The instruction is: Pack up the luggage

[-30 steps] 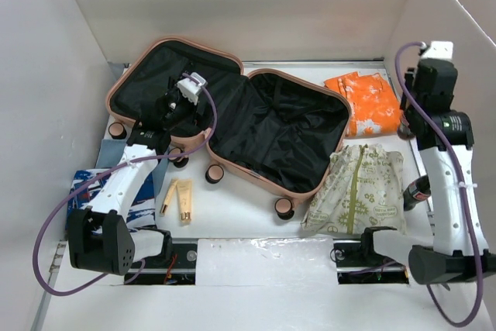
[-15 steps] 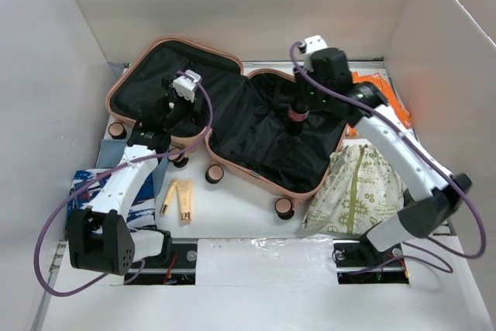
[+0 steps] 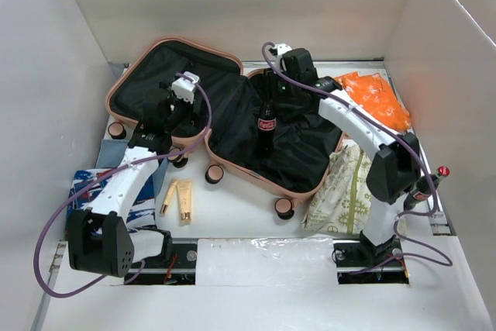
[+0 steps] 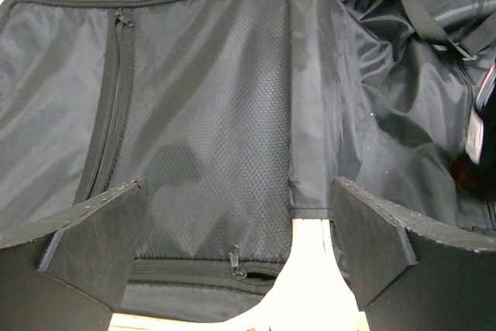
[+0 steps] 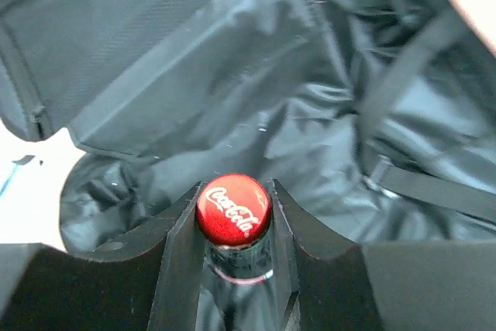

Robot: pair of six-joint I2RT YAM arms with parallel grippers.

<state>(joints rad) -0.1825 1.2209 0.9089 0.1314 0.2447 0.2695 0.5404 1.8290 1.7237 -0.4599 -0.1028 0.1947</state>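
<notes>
My right gripper moves toward the hinge next and lowers, tipping the cola bottle down along the hinge side (image 3: pixel 235 128) (image 5: pixel 246 128), because the lining there lies empty.
The salmon-pink luggage (image 3: pixel 231 64) lies open with its black lining showing, one half at back left, the other in the middle. My right gripper (image 3: pixel 270 95) is shut on the neck of a dark cola bottle (image 3: pixel 266 128) and holds it upright inside the right half. In the right wrist view the fingers (image 5: pixel 182 226) clamp just under the red cap (image 5: pixel 232 207). My left gripper (image 3: pixel 167 111) hovers open and empty over the left half. In the left wrist view it (image 4: pixel 232 222) faces the mesh pocket (image 4: pixel 194 114) and the pink hinge rim (image 4: pixel 310 284).
An orange packet (image 3: pixel 377 98) lies at back right and a floral zip pouch (image 3: pixel 356 187) in front of it. A second red-capped bottle (image 3: pixel 428 184) stands by the right wall. Two tan tubes (image 3: pixel 178 199) and a folded blue-white cloth (image 3: pixel 93 191) lie front left. White walls enclose the table.
My right arm has swung from the far right over the luggage's right half, carrying the cola bottle, and lowered it there. My left gripper has barely moved.
</notes>
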